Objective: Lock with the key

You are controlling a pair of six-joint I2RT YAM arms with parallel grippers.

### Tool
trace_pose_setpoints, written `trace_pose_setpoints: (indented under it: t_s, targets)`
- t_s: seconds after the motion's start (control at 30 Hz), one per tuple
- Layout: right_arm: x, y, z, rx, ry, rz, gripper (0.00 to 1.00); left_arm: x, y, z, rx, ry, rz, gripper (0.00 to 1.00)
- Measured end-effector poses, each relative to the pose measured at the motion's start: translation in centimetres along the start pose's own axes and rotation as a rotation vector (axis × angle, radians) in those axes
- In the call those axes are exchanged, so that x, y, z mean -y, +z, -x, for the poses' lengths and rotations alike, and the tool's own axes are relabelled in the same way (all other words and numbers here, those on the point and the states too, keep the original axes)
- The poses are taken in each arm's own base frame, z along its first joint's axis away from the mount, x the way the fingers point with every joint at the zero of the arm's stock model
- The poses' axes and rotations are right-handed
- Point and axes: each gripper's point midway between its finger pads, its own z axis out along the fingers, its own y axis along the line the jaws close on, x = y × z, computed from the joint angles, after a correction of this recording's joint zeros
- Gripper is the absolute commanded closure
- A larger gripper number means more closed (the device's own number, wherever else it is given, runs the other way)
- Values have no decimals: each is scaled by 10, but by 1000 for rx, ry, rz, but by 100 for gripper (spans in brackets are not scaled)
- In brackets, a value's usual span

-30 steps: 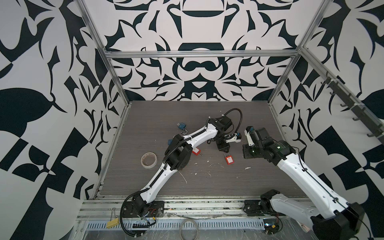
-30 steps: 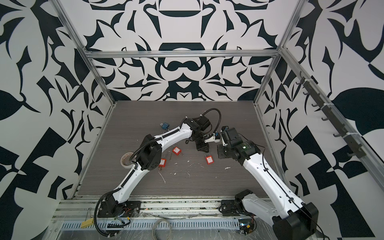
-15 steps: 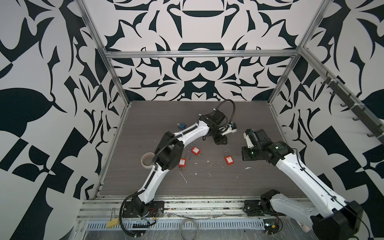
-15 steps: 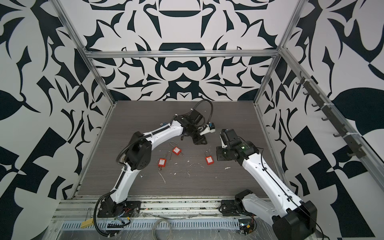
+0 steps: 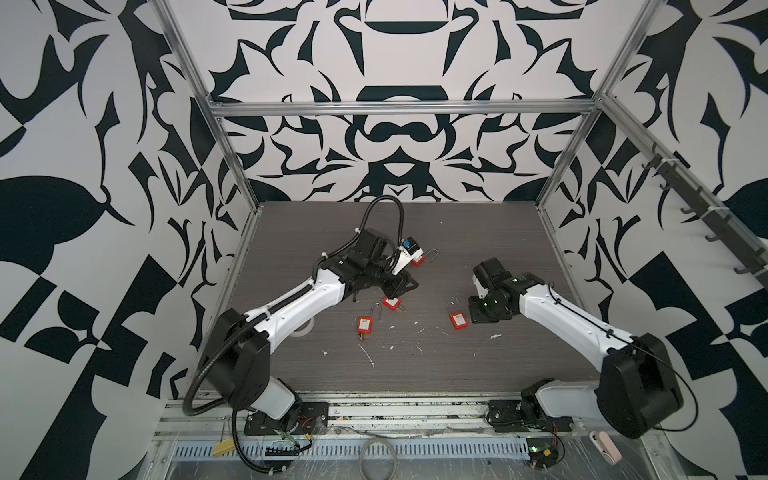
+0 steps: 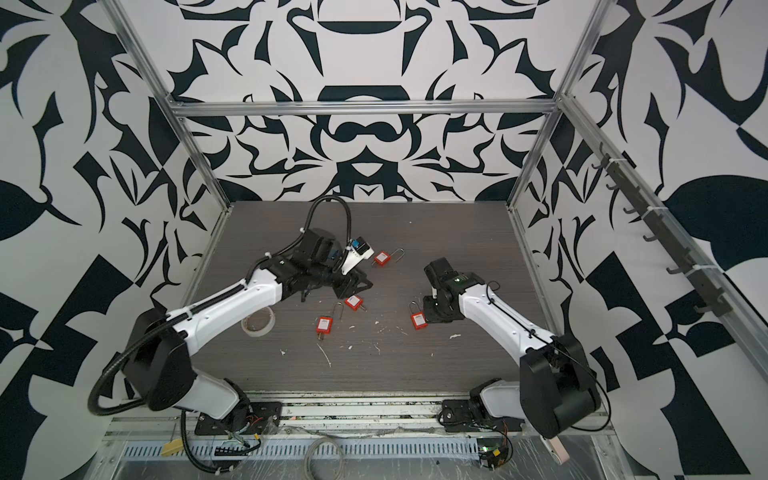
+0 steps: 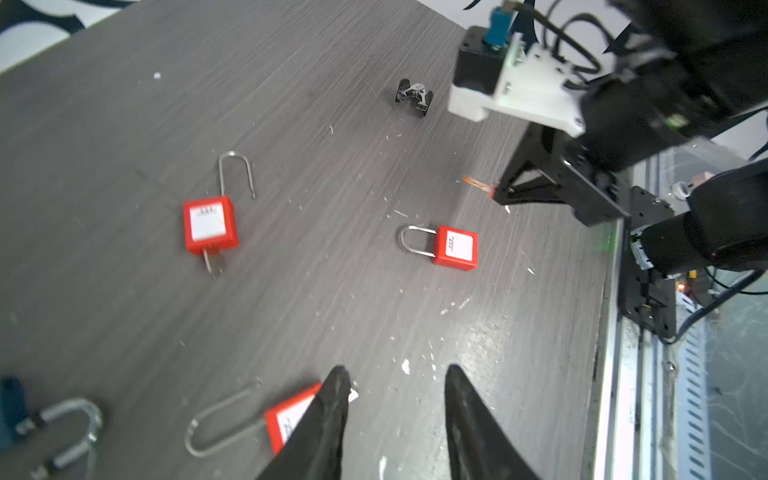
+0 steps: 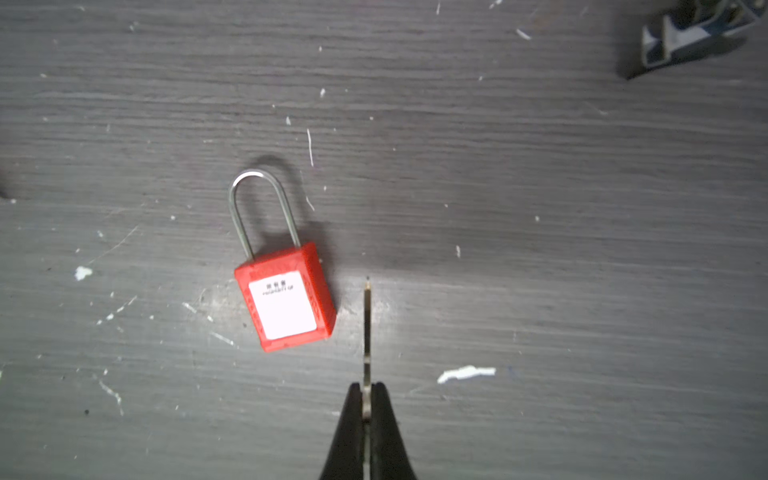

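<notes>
My right gripper will next bring the thin metal key down close along the padlock's side and let it go, since clear tabletop (image 8: pixel 351 294) beside the closed red padlock lies below the gripper.
My right gripper (image 8: pixel 365 388) is shut on the thin metal key (image 8: pixel 367 328), which points at the table just beside a red padlock (image 8: pixel 286 303) whose shackle is closed. In both top views that padlock (image 5: pixel 458 321) lies right by the right gripper (image 5: pixel 473 313). My left gripper (image 7: pixel 397 374) is open and empty, high over the table. One of its fingers covers part of a second red padlock (image 7: pixel 291 411) with an open shackle. A third red padlock (image 7: pixel 210 224) has an open shackle and a key in its base.
More red padlocks (image 5: pixel 364 325) (image 5: pixel 417 258) lie around the left gripper (image 5: pixel 409 286). A tape roll (image 6: pixel 257 322) sits under the left arm. A small black clip (image 7: pixel 413 95), a blurred blue lock (image 7: pixel 12 405) and white scraps are on the grey table (image 5: pixel 415 374).
The left gripper has drawn back to the left, away from the right gripper, and its jaws have widened. A red padlock now shows on the table beyond it. The right gripper has come down with the key.
</notes>
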Motion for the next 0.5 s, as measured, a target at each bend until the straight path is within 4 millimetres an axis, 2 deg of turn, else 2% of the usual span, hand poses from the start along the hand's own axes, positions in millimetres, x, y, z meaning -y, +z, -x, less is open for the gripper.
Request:
trace_pose_setpoints:
  t_s: [0.1, 0.23, 0.37, 0.5]
  targets:
    - [-2, 14, 3, -15, 7, -5, 100, 7, -12, -16, 14, -40, 7, 59]
    - [0, 33, -3, -48, 26, -14, 100, 12, -23, -20, 52, -65, 14, 59]
    - [1, 45, -13, -72, 39, -20, 99, 13, -23, -25, 54, -88, 14, 59]
    - [-5, 49, -15, -63, 30, -3, 99, 13, -21, -33, 42, -108, 12, 59]
